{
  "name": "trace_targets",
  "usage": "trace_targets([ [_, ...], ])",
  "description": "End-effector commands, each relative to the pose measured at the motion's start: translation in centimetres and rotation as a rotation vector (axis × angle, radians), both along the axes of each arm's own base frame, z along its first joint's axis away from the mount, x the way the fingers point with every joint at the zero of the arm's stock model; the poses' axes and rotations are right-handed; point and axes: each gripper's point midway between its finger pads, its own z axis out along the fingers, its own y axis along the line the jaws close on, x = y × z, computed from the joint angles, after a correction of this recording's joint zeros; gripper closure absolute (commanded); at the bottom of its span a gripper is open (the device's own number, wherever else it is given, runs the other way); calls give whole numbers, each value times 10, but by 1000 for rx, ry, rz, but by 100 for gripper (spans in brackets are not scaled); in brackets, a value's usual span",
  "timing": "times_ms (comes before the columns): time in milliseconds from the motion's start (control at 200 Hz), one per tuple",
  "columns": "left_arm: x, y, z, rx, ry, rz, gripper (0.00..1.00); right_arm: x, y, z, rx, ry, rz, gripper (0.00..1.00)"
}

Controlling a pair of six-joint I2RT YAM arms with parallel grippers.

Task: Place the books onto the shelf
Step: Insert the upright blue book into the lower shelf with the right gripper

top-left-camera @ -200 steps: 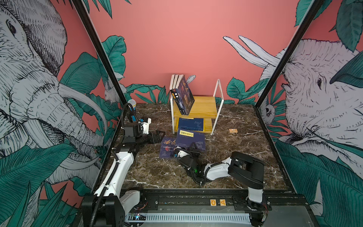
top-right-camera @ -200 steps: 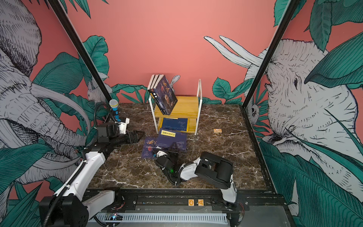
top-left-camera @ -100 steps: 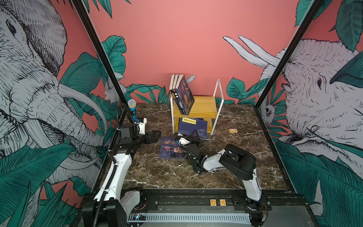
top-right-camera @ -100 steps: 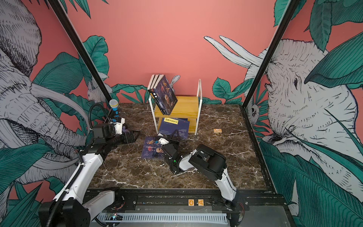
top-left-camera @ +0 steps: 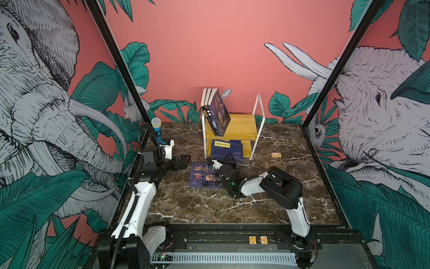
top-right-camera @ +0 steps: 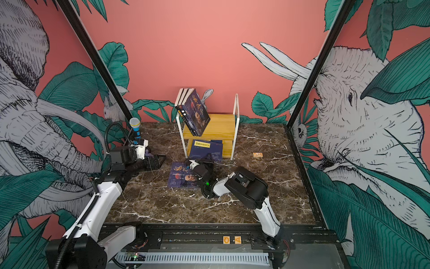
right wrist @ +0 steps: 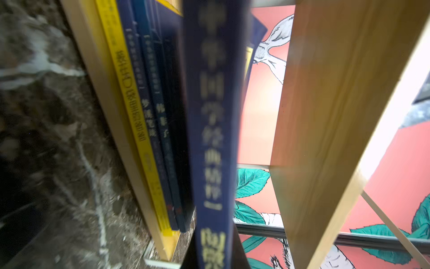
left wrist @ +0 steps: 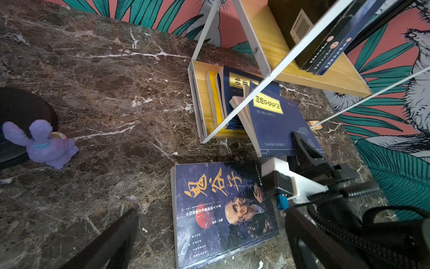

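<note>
The held book still sticks out past the shelf's front, so my right gripper will next push outward and down over the navy books on the lower board point(top-left-camera: 236, 141) point(right wrist: 154, 89) and release the book.
The shelf point(top-left-camera: 242, 128) stands at the back, with three dark books point(top-left-camera: 218, 114) leaning on its top board. My right gripper point(top-left-camera: 229, 158) is shut on a navy book with a yellow label point(top-left-camera: 226, 149), held tilted at the front of the lower tier. In the right wrist view its spine point(right wrist: 214, 116) stands between the jaws, next to other navy books point(right wrist: 158, 116) lying on the lower board. A navy book with gold calligraphy and a portrait point(top-left-camera: 202, 174) lies flat on the table. My left gripper point(top-left-camera: 182, 161) hangs open just left of it.
A purple toy rabbit point(left wrist: 44, 144) and a blue microphone point(top-left-camera: 157, 130) are by the left arm. A small wooden block point(top-left-camera: 276, 154) lies right of the shelf. A yellow-spined book point(right wrist: 130, 104) lies lowest on the lower board. The white frame tubes point(left wrist: 251, 97) border the shelf's opening.
My right gripper has carried the yellow-label book off the flat book and away from me, up to the lower tier. My left gripper has drawn back a little to the left.
</note>
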Motion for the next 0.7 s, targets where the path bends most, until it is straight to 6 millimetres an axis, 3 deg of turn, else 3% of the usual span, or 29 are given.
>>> trace_targets([
  [0,-2,0,7,15,-33,-13,1,15,4,4,48,1,20,100],
  [330,-1,3,5,-14,-26,2,1,45,3,-10,11,55,32,100],
  [520,-1,2,7,-44,-23,3,1,46,9,-23,9,106,58,100],
  [615,-1,3,6,-41,-18,4,1,47,10,-28,-9,127,56,84],
  [695,-1,3,7,-43,-16,4,1,46,12,-22,20,135,63,58],
])
